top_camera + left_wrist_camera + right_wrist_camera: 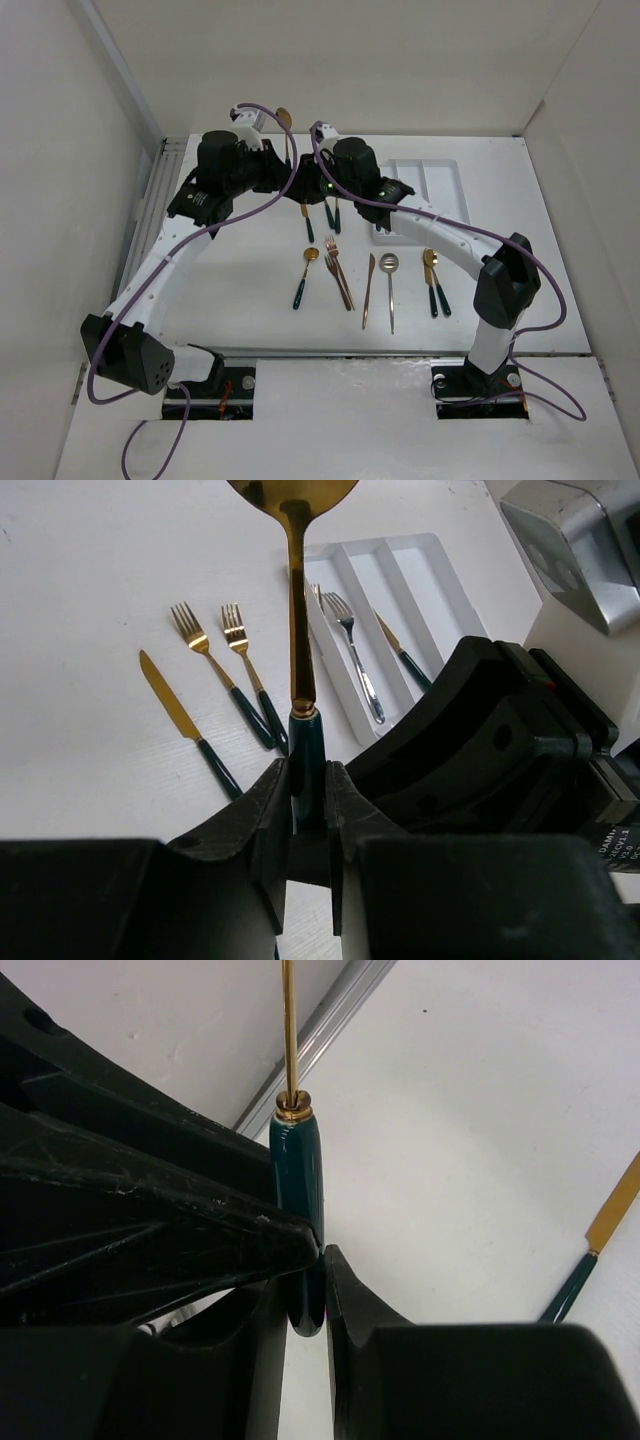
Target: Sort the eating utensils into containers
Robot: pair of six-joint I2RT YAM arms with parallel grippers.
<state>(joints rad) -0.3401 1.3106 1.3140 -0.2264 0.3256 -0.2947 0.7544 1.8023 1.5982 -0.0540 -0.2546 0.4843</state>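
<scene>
The tray's end section is empty, so the robot's right gripper should next carry the spoon to the right in the top view, then down into it, and let go of the spoon.
A gold spoon with a dark green handle is held in the air over the back middle of the table by both grippers at once. My left gripper is shut on the handle just below the gold stem of the spoon, whose bowl points away from it. My right gripper is shut on the lower end of the spoon's handle. In the top view the left gripper and the right gripper meet tip to tip. The white three-compartment tray lies at the back right; it also shows in the left wrist view.
The tray holds a silver fork and a gold, green-handled utensil. Two gold forks and a gold knife lie beside the tray. Nearer me lie a gold spoon, copper forks, a copper knife, a silver spoon, a gold knife and another gold spoon.
</scene>
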